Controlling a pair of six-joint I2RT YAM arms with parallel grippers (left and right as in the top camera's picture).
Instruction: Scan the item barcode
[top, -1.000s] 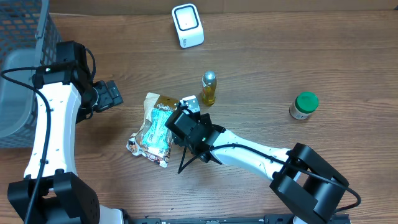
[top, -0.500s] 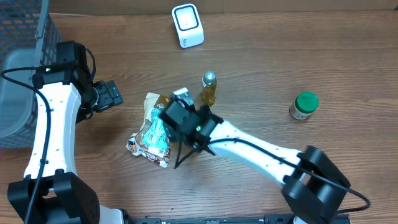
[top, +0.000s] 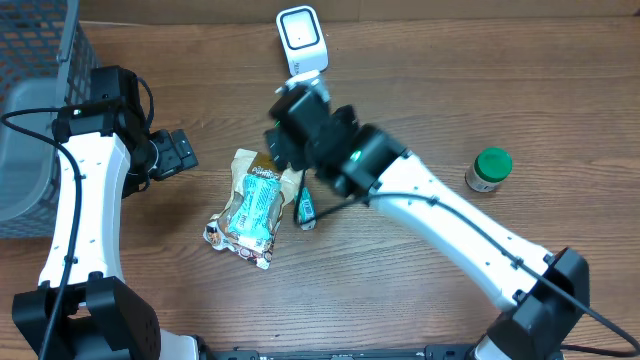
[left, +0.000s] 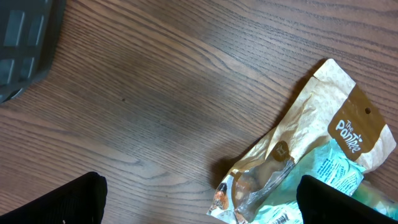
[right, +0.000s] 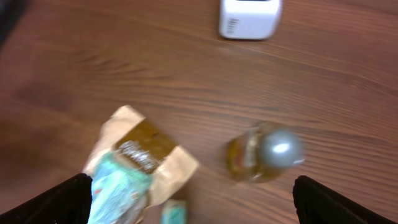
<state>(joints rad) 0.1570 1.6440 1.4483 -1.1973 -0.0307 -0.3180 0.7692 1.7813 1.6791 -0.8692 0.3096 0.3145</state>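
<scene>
My right gripper shifts toward the yellow bottle next and lowers around its capped upper part (right: 267, 150), since the bottle stands below and right in the wrist view.
A tan and teal snack bag (top: 250, 205) lies flat on the wooden table, also seen in the left wrist view (left: 311, 155) and the right wrist view (right: 137, 168). A small green packet (top: 306, 208) lies just right of it. The white scanner (top: 302, 40) stands at the back and shows at the top of the right wrist view (right: 250, 17). My right gripper (top: 292, 140) hovers open above the bag's far end, holding nothing (right: 193, 211). My left gripper (top: 175, 153) is open left of the bag, with bare wood between its fingers (left: 202, 208).
A yellow bottle with a silver cap (right: 264, 152) stands right of the bag, hidden under my right arm in the overhead view. A green-lidded jar (top: 489, 169) stands at the right. A grey plastic basket (top: 30, 100) fills the left edge.
My right gripper has lifted off the bag and swung back toward the scanner, opening wider. The small green packet now shows beside the bag. The left arm has not moved.
</scene>
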